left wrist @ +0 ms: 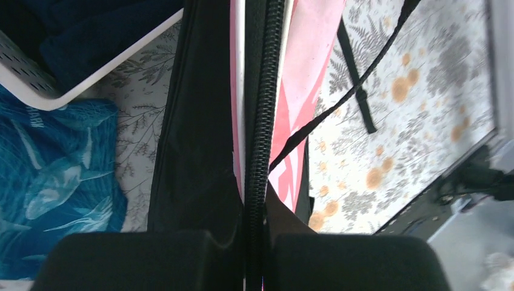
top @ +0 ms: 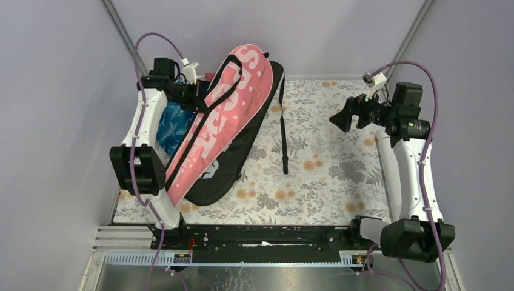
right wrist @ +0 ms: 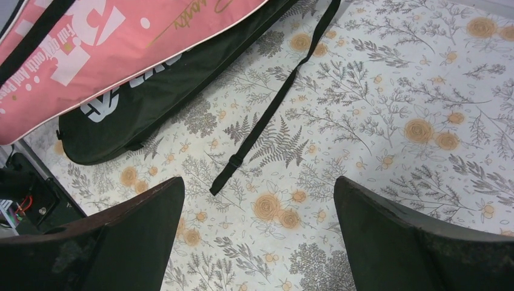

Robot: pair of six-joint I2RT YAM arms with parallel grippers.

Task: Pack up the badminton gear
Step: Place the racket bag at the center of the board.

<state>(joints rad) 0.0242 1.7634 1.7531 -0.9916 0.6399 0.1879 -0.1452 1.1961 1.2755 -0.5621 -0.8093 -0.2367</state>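
My left gripper lowers the pink bag's zipper edge toward the black bag (top: 245, 151) next, then opens.
The pink "SPORT" racket bag (top: 221, 118) lies tilted on top of the black racket bag (top: 245, 151) at the left of the flowered table. My left gripper (top: 195, 96) is at the pink bag's far left edge. In the left wrist view it (left wrist: 254, 257) is shut on the black zipper edge (left wrist: 262, 121) of that pink bag (left wrist: 306, 66). My right gripper (top: 340, 118) hangs open above the table's right side, away from both bags. Nothing is between its fingers (right wrist: 257, 209). The pink bag (right wrist: 115, 36) and black bag (right wrist: 157, 91) show at the upper left of that view.
A loose black strap (top: 283, 136) runs from the bags toward the table's middle. A blue patterned cloth (top: 173, 127) lies beside the left arm, under the bags' left edge. A white slatted basket (left wrist: 33, 85) holding dark cloth stands near it. Grey walls close in three sides.
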